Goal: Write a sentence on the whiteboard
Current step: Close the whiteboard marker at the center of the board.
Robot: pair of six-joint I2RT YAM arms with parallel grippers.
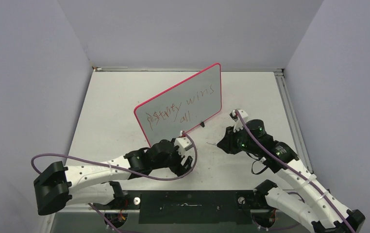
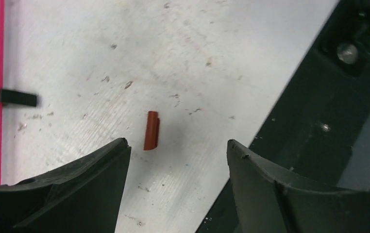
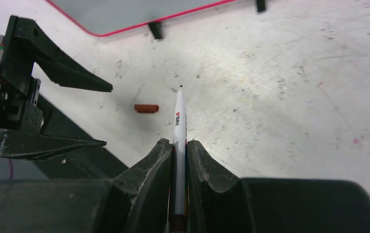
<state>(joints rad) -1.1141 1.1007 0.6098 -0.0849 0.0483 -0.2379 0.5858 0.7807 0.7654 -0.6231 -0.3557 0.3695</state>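
Observation:
My left gripper will next go down to the left in its wrist view, with its fingers on either side of the red pen cap [image 2: 151,130], and close.
The whiteboard [image 1: 183,99] stands tilted on small black feet at mid-table, with a red-pink rim [image 2: 0,73]. Across it runs the sentence [image 1: 182,110], a thin dark-red scrawl in two lines. My right gripper [image 3: 180,142] is shut on a white pen [image 3: 179,114], whose uncovered tip points out over the tabletop. In front of the tip a small red pen cap [image 3: 146,108] lies on the table. My left gripper [image 2: 177,143] is open just above that cap [image 2: 151,130], with nothing between its fingers. From above, the left gripper [image 1: 187,162] and right gripper [image 1: 220,143] sit in front of the board.
A black base plate [image 1: 188,199] runs along the table's near edge, close to the left gripper [image 2: 319,111]. One of the board's black feet [image 2: 18,98] stands left of the cap. Grey walls enclose the table, and a metal rail [image 1: 290,111] lines its right side.

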